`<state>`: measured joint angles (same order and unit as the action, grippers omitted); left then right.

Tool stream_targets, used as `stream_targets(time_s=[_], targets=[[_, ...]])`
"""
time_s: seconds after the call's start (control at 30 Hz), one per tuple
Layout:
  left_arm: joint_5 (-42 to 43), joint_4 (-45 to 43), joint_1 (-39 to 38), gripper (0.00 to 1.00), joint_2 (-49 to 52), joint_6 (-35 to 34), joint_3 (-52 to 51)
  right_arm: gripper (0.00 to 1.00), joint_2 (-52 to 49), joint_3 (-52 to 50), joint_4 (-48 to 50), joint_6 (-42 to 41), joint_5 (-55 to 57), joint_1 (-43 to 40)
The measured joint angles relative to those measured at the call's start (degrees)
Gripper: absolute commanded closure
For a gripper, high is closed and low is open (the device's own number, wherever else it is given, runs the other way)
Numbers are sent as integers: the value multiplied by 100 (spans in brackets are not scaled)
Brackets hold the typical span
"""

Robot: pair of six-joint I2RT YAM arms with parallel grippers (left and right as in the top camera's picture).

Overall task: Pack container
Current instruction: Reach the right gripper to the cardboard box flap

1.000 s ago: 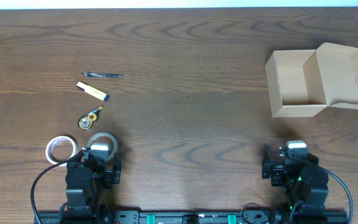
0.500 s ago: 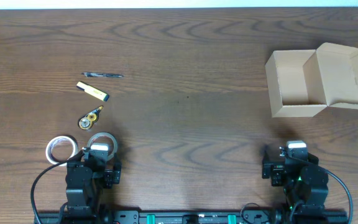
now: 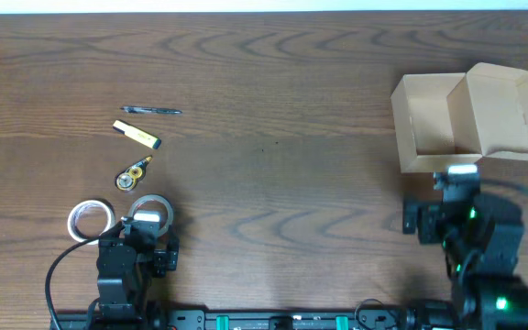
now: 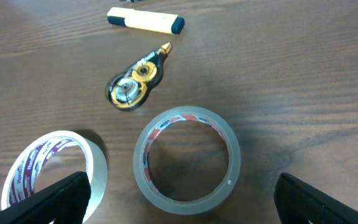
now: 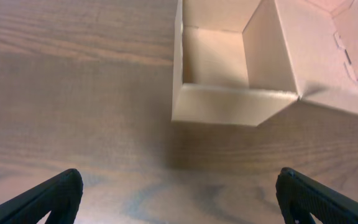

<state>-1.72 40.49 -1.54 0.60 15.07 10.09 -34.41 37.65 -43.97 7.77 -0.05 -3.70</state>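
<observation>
My right gripper must first go outward past the box's near side, to get down over the rim of the box's side opposite the folded-out flap lid.
The container point(image 3: 429, 128) is a tan cardboard box at the far right, open and empty, its flap lid point(image 3: 507, 115) folded out to the right; it also shows in the right wrist view point(image 5: 229, 68). My right gripper point(image 5: 179, 199) is open and empty, just in front of the box; its arm point(image 3: 461, 215) stands below the box's near wall. My left gripper point(image 4: 182, 202) is open and empty above a grey tape roll point(image 4: 186, 158). A white tape roll point(image 4: 55, 168) lies to its left, and shows in the overhead view point(image 3: 92, 220).
A yellow highlighter point(image 3: 137, 135), a black pen point(image 3: 152, 111) and a yellow-black correction tape dispenser point(image 3: 133, 174) lie at the left. The highlighter point(image 4: 145, 20) and the dispenser point(image 4: 135, 86) show beyond the grey roll in the left wrist view.
My right arm has moved forward and to the right, up to the near side of the box. The left arm and the objects have not moved.
</observation>
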Motion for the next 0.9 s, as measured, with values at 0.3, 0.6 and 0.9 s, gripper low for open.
stream_targets(time_s=[0.3, 0.6, 0.9], targets=[[2, 0, 0, 5, -2, 0, 2, 1, -2809, 2361, -527, -94, 24, 0], [2, 0, 0, 5, 0, 0, 2, 1, -5473, 4271, -796, -129, 48, 0], [2, 0, 0, 5, 0, 0, 2, 1, -6837, 4503, -393, -131, 44, 0]])
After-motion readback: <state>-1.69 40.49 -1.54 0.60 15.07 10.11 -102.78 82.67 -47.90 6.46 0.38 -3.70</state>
